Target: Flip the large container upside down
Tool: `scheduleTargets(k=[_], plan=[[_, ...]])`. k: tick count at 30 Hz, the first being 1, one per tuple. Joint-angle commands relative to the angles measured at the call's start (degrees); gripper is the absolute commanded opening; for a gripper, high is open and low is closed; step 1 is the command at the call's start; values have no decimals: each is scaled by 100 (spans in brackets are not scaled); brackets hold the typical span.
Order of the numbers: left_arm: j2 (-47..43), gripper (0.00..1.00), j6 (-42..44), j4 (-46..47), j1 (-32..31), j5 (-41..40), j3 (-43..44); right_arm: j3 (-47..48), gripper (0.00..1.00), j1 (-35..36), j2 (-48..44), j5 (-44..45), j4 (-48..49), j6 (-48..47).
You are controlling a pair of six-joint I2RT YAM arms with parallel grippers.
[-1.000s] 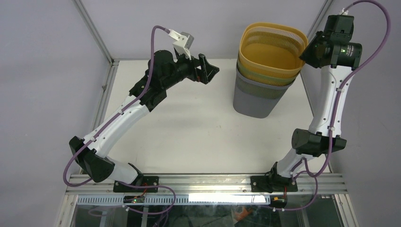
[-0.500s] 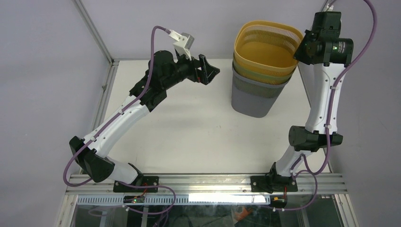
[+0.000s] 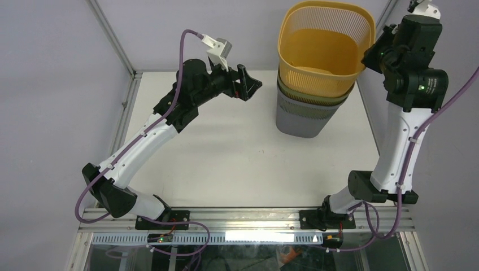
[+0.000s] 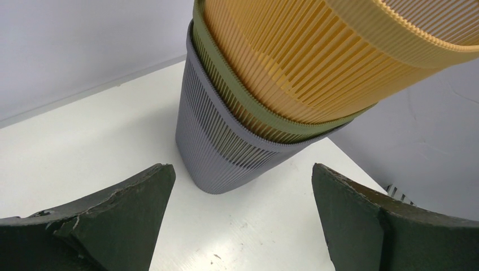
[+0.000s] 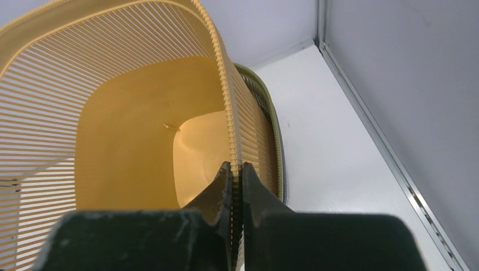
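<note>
The robot's right gripper will next lift the yellow basket [image 5: 130, 124], take it to the left in the top view, then set it down on bare tabletop and let go, because the basket is still nested.
Three slatted baskets are nested upright at the back right of the table: a yellow one [image 3: 325, 51] on top, a green one [image 3: 313, 96] in the middle, a grey one [image 3: 302, 118] at the bottom. My right gripper [image 3: 371, 55] is shut on the right rim of the yellow basket [image 5: 130, 124], one finger inside and one outside [image 5: 236, 165], and holds it partly raised out of the green one [image 5: 272, 124]. My left gripper [image 3: 251, 84] is open and empty, hovering left of the stack, its jaws wide apart [image 4: 243, 172], facing the grey basket [image 4: 220, 147].
The white table [image 3: 226, 152] has a metal frame rail along its left and right edges [image 5: 390, 158]. Grey walls stand close behind and right of the baskets. The yellow basket [image 4: 316, 62] overhangs the green rim [image 4: 226, 73].
My right arm has risen with the yellow basket's rim in its grip, lifting that basket higher out of the stack. The left arm has not moved.
</note>
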Motion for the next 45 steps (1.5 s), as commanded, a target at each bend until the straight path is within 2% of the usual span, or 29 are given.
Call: scheduleTargets(k=[1, 11, 19, 25, 28, 31, 34, 37, 40, 45], plan=[[-288, 99, 283, -115, -19, -134, 490, 174, 0, 18, -523, -532, 2149, 461], [-1071, 99, 904, -311, -26, -920, 660, 99, 0, 18, -1323, -804, 3827, 667], [-1244, 99, 1030, -642, -13, -1536, 659, 38, 0, 13, -1364, -1418, 4472, 1034], [-1879, 99, 757, -1278, 118, -2642, 167, -761, 0, 16, -1326, -2463, 5101, 1905], [-2435, 99, 154, -1643, 360, -3036, -441, -1286, 0, 75, -1214, -3004, 5420, 2437], [-2965, 99, -566, -2136, 643, -3155, -980, -1610, 0, 729, -1090, -2815, 5385, 2218], [-3374, 99, -1335, -2719, 816, -3447, -1425, -1549, 0, 1841, -813, -1993, 5021, 1528], [-3647, 99, -2113, -3407, 852, -3952, -1535, -1270, 0, 2603, -346, -1355, 4496, 1092], [-3871, 99, -2670, -4002, 848, -4492, -1412, -1352, 0, 3016, -34, -922, 4209, 924], [-4401, 99, -2746, -3942, 853, -5159, -1301, -2064, 0, 3525, 215, -648, 4093, 1008]])
